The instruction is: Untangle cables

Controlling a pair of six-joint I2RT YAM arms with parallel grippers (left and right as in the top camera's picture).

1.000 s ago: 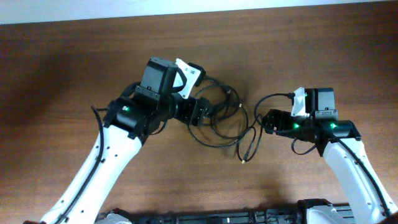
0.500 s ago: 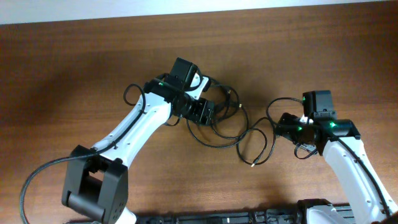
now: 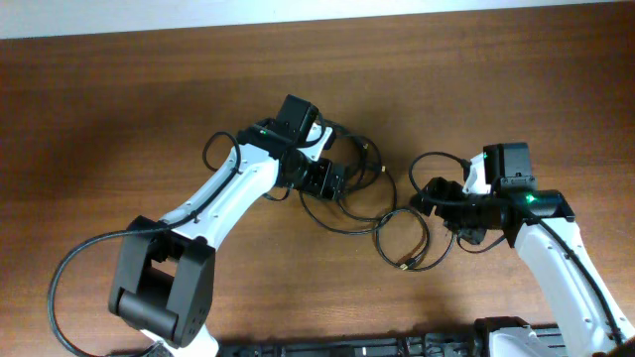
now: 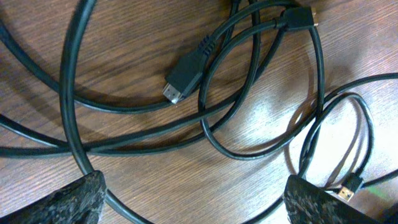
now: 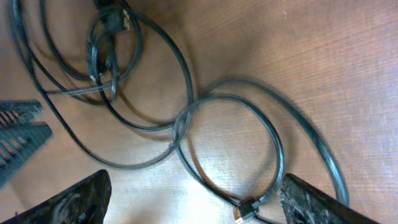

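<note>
Next my right gripper lowers and closes on that part of the cable beyond the ring (image 3: 447, 251), as one cable passes the gold-tipped plug outside the tangle.
The cables (image 3: 349, 230) are thin black cords lying in overlapping loops on the wooden table between my two arms. One loose ring ends in a gold-tipped plug (image 3: 405, 266) at the front. My left gripper (image 3: 330, 182) is open and low over the left part of the tangle. In the left wrist view a cable arc (image 4: 134, 211) runs between its fingers (image 4: 199, 205), and a black plug (image 4: 183, 78) lies ahead. My right gripper (image 3: 425, 196) is open beside the ring. In the right wrist view the gold-tipped plug (image 5: 245, 211) lies between its fingers (image 5: 193, 202).
The brown wooden table (image 3: 119, 109) extends to the left and back. A pale wall strip runs along the table's far edge (image 3: 317, 12). The robot base bar (image 3: 347, 347) lies along the front edge.
The left arm has swung round, with its gripper still over the tangle. The loose ring and its plug have shifted toward the front. The right gripper has moved left toward the ring.
</note>
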